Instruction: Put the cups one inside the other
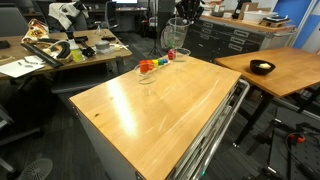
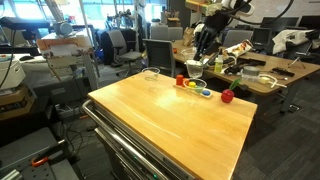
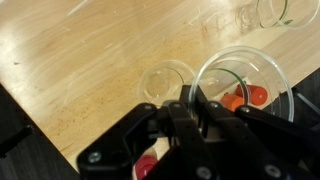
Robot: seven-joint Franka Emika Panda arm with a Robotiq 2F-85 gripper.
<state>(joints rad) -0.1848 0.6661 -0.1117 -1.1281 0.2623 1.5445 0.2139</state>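
Observation:
The held cup should go into the opening of the second cup [image 3: 165,83] below it, so next I will move my gripper to its left in the wrist view, lower the held cup and let go.
My gripper [image 3: 195,100] is shut on the rim of a clear plastic cup [image 3: 262,68] and holds it above the far end of the wooden table [image 1: 160,115]. The gripper shows in both exterior views [image 1: 181,22] [image 2: 205,42], with the held cup [image 1: 176,36] below it [image 2: 196,67]. A second clear cup [image 3: 165,82] stands on the table just beside the held one, and also shows in both exterior views [image 1: 148,74] [image 2: 152,73]. Another clear cup [image 1: 182,53] stands near the far edge, at the top right of the wrist view [image 3: 276,10].
Small red, orange and green blocks [image 1: 152,65] [image 2: 193,84] lie between the cups; some show through the held cup [image 3: 250,96]. A red toy radish [image 2: 227,96] sits near the table edge. A black bowl [image 1: 262,67] rests on the neighbouring table. Cluttered desks [image 1: 60,50] stand behind.

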